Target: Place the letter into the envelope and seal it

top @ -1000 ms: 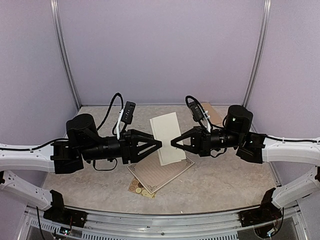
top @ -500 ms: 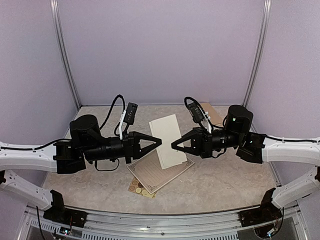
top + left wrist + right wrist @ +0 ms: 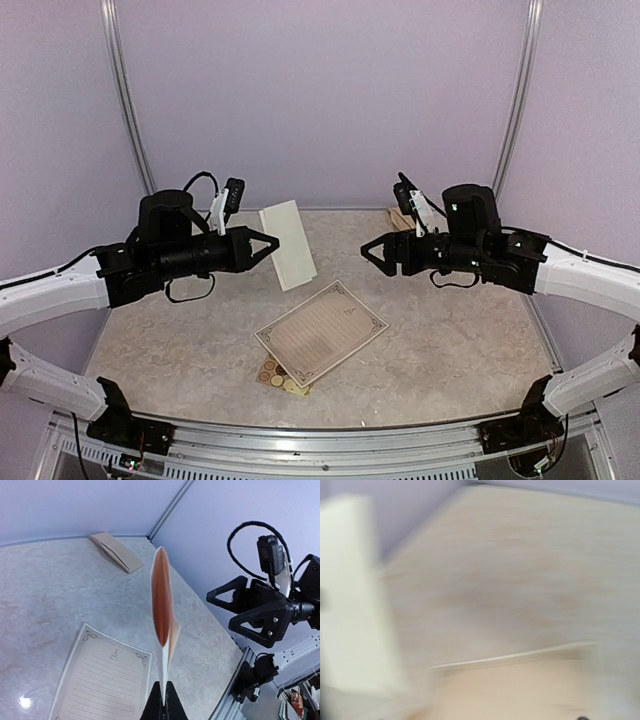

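Note:
The envelope lies flat, below and outward of my open right gripper, so next I will move that gripper outward and turn its fingers down onto the tan envelope's letter-side edge.
My left gripper (image 3: 274, 241) is shut on the left edge of a folded white sheet (image 3: 288, 258), the letter with its plain back outward. It holds the sheet upright in the air, left of centre. In the left wrist view the sheet (image 3: 162, 610) stands edge-on above the closed fingertips (image 3: 164, 700). My right gripper (image 3: 368, 256) hangs open and empty to the right, apart from the sheet, and shows again as the right gripper (image 3: 226, 611). The tan envelope (image 3: 116, 551) lies at the back right, partly hidden behind the right arm as the envelope (image 3: 400, 214). The right wrist view is blurred and its fingers do not show.
A flat cream sheet with an ornate border and ruled lines (image 3: 321, 332) lies on the table between the arms. A small tan sticker sheet (image 3: 279, 377) sits by its near corner. The booth walls close in at the back and sides.
The right gripper opened, let go of the folded sheet and drew back to the right. The left gripper shut on it and carried it back and left, uncovering the flat bordered sheet.

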